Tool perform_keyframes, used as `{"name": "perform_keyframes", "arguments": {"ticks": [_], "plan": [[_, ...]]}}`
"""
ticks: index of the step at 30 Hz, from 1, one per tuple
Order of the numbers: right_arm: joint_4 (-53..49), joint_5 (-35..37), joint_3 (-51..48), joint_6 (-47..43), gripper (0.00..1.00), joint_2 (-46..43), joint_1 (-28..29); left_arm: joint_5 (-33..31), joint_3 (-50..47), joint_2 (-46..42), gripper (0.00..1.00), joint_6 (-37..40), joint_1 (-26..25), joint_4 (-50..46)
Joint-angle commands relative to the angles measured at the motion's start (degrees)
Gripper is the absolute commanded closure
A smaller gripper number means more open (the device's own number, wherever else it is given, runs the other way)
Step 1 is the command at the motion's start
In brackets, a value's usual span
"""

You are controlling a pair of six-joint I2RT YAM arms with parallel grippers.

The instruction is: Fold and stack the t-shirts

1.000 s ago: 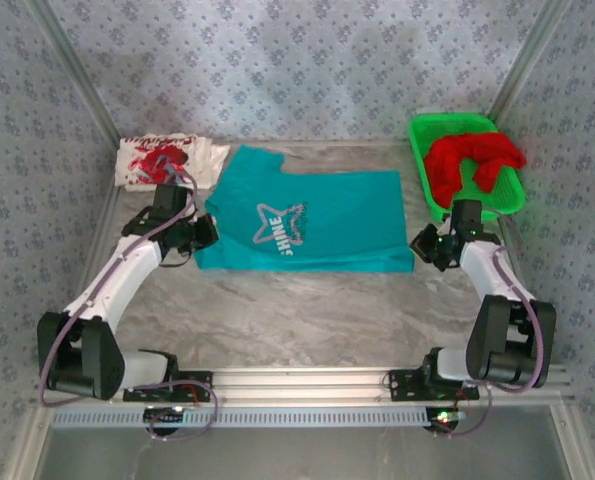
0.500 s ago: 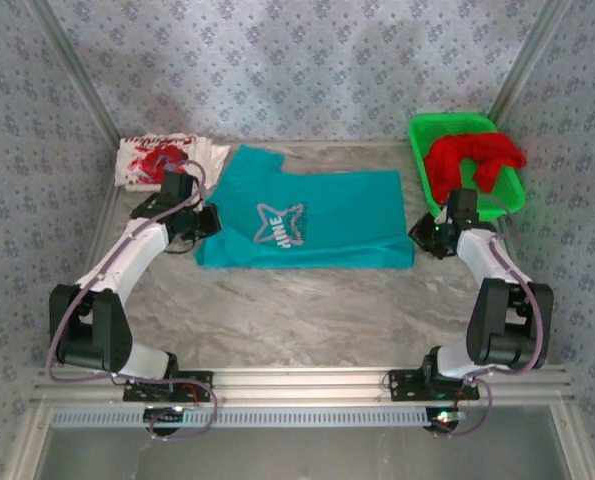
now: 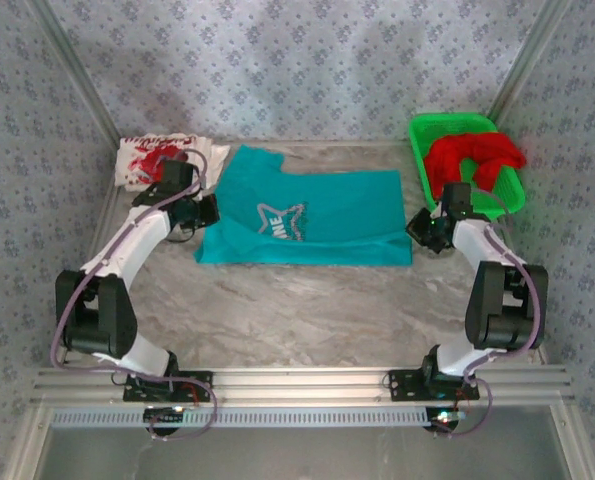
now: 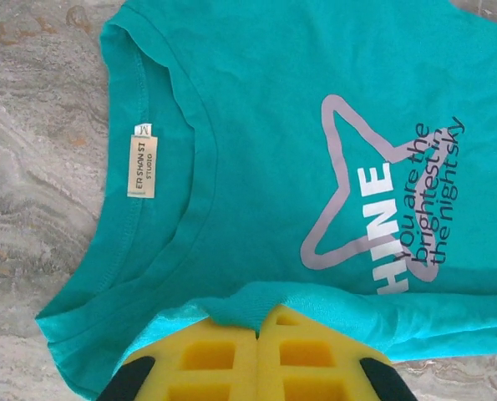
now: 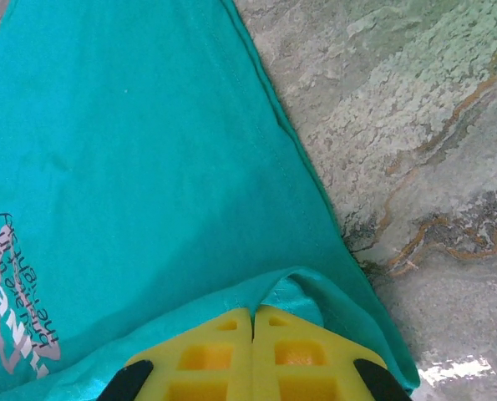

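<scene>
I should carry the near hem corner outward with my right gripper, over the uncovered front of the teal t-shirt (image 3: 317,205). Then I should let go of the corner.
The teal t-shirt (image 3: 317,205) lies spread on the marble table, collar to the left, its near edge lifted and turned over the star print. My left gripper (image 3: 205,212) is shut on the near edge by the collar end; in the left wrist view the yellow pads (image 4: 259,322) pinch a fold of teal t-shirt (image 4: 248,125). My right gripper (image 3: 418,228) is shut on the near hem corner, and the right wrist view has its pads (image 5: 254,313) pinching teal t-shirt (image 5: 148,150). A folded white t-shirt with red print (image 3: 157,160) lies at the far left. The red t-shirt (image 3: 472,158) is bunched in the basket.
The green plastic basket (image 3: 455,122) stands at the far right, just beyond my right arm. Patterned walls and metal frame posts close the table on three sides. Bare marble (image 3: 307,310) stretches between the teal shirt and the arm bases.
Both grippers have moved away from the bases toward the far side, carrying the teal shirt's near edge over itself. The fold now covers part of the printed lettering.
</scene>
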Motion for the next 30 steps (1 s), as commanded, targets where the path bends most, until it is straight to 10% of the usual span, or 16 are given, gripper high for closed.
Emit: {"name": "perform_keyframes", "arguments": {"ticks": [1, 26, 30], "plan": [[0.9, 1.2, 2.2, -0.6, 1.0, 1.3, 0.6, -0.3, 2.7, 2.4, 1.0, 1.8, 0.5, -1.5], [2.8, 2.8, 8.5, 0.1, 1.0, 9.9, 1.5, -2.3, 7.7, 12.1, 1.0, 3.2, 1.1, -0.9], [2.8, 3.7, 10.2, 1.2, 0.74, 10.8, 1.4, -2.6, 10.3, 13.7, 0.65, 3.6, 1.1, -1.2]]}}
